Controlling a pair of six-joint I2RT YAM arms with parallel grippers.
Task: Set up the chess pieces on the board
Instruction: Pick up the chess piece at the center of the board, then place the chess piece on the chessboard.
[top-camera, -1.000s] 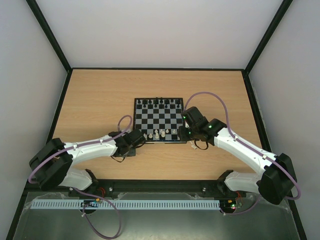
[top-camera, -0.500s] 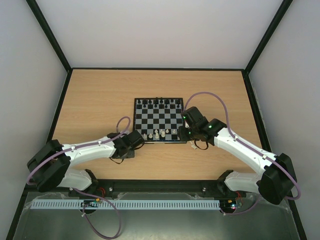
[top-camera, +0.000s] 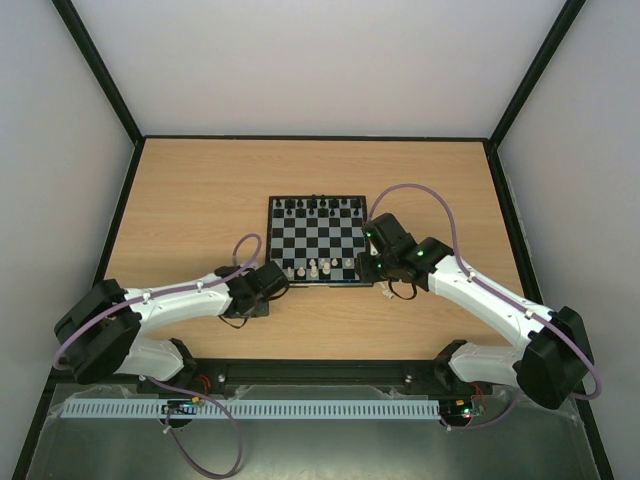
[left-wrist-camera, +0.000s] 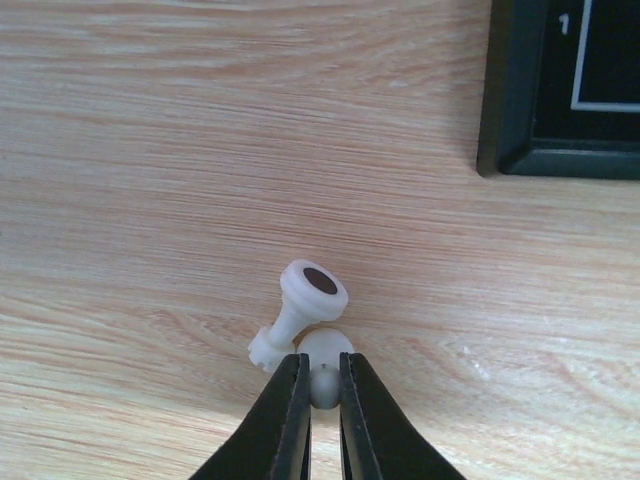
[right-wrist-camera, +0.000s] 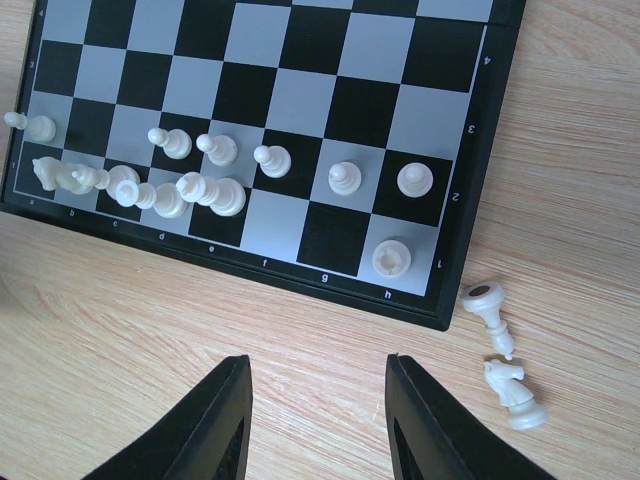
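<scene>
The white pawn goes up and outward in my left gripper next. It then comes down for release onto the black square beside the edge pawn (top-camera: 288, 264), since that square is empty.
In the left wrist view my left gripper (left-wrist-camera: 320, 362) is shut on the round head of a small white pawn (left-wrist-camera: 325, 345) that stands on the wooden table. A fallen white piece (left-wrist-camera: 300, 305) lies against the pawn, its round base turned up. The board (left-wrist-camera: 520, 150) shows only its black corner at the upper right. My right gripper (right-wrist-camera: 318, 420) hangs open over bare wood just in front of the board (right-wrist-camera: 300, 278). Several white chess pieces (right-wrist-camera: 210, 190) stand or lean on the two near rows. In the top view the left gripper (top-camera: 262, 290) is off the board's (top-camera: 318, 240) near-left corner.
Two loose white pieces lie on the table off the board's near-right corner: a bishop (right-wrist-camera: 490, 310) and a knight (right-wrist-camera: 512, 388). Black figures (top-camera: 316, 205) fill the board's far rows. Pale walls ring the table (top-camera: 200, 200).
The left gripper has drawn slightly left, away from the board's corner, and its jaws have closed onto the pawn. The right arm has not moved.
</scene>
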